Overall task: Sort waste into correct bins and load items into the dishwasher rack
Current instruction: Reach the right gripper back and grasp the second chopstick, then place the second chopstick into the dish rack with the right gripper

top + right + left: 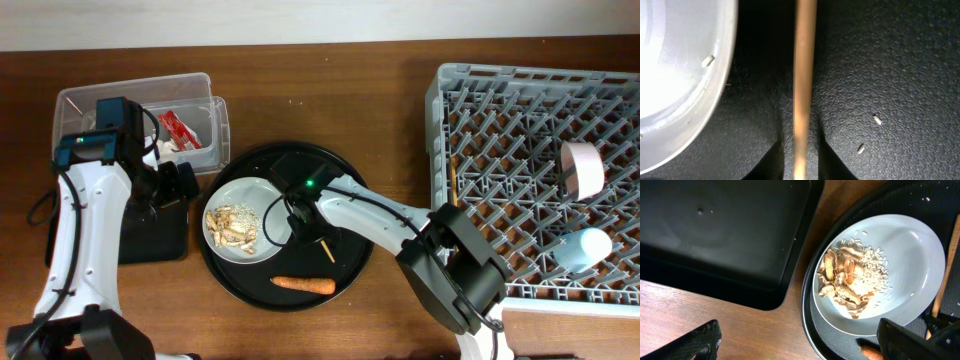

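Note:
My left gripper is to go to the right in the overhead view and down onto the plate rim by the chopstick (288, 222) (942, 269), because the scraps leave that side of the plate bare.
A pale grey plate (240, 215) with beige food scraps (232, 225) sits on the large round black tray (345, 270), beside an orange carrot (303, 285) and a wooden chopstick (326, 250). My right gripper (292, 213) is down on that tray, its fingers (801, 160) closing on the chopstick (804, 75) next to the plate rim (715, 85). My left gripper (176, 186) is open and empty (807, 342), hovering between the shallow black tray (715, 235) and the plate (910, 255). The clear tub (205, 85) holds the red wrapper (178, 128) and white tissue (165, 147).
The grey dishwasher rack (500, 130) fills the right side and holds the pink bowl (582, 168), the light-blue cup (585, 248) and another chopstick (452, 185). The carrot tip (871, 353) shows by my left gripper's right finger. Bare wood lies between the tray and the rack.

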{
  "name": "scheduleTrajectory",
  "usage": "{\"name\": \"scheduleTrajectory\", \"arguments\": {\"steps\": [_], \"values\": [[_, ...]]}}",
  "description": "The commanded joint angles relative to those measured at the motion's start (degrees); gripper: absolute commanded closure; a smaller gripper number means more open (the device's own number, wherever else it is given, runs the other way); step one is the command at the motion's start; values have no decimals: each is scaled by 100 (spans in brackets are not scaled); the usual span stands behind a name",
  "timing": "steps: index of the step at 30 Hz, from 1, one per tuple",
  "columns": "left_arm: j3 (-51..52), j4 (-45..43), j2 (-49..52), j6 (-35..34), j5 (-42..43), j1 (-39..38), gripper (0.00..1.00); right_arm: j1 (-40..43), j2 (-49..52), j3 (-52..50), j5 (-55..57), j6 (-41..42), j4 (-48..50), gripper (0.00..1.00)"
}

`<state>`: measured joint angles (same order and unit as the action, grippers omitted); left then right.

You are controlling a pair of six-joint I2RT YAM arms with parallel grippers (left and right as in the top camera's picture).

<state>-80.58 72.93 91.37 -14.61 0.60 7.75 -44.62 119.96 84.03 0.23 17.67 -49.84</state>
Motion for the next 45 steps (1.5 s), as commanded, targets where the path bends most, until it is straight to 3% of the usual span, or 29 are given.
{"name": "scheduleTrajectory", "arguments": {"steps": [1,4,10,16,21,25,29,32,34,37,38,40,45], "values": [[-90,7,-92,-59,-37,26,1,-37,236,-24,63,286,-74,87],[-90,7,-92,-59,-39,26,1,-37,234,-24,44,431,-94,96],[-90,4,-92,-59,-39,26,1,319,-417,597,52,417,-774,96],[-90,2,-92,-61,-37,26,1,1882,-2286,1075,374,197,-2085,96],[-90,0,-92,-61,116,24,1,3418,-2691,949,372,-549,-3014,96],[-90,2,-92,-61,118,24,1,3991,-2691,-44,345,-546,-2601,96],[-90,-7,-92,-61,177,24,1,4004,-2691,-1322,328,-544,-1493,96],[-90,-31,-92,-61,179,13,1,4004,-2693,-1609,334,-549,-1215,96],[-90,-61,-92,-61,175,-83,1,4015,-2796,-1464,341,-658,-1244,86],[-90,-234,-92,-61,177,-446,1,4015,-3257,-1106,341,-699,-1429,44],[-90,-358,-92,-61,179,-684,1,4022,-3526,-960,343,-697,-1539,25],[-90,-516,-85,-61,177,-979,1,4026,-3886,-874,341,-693,-1637,3],[-85,-970,315,-111,175,-2153,1,4026,-4664,-874,26,-695,-2258,2]]}}
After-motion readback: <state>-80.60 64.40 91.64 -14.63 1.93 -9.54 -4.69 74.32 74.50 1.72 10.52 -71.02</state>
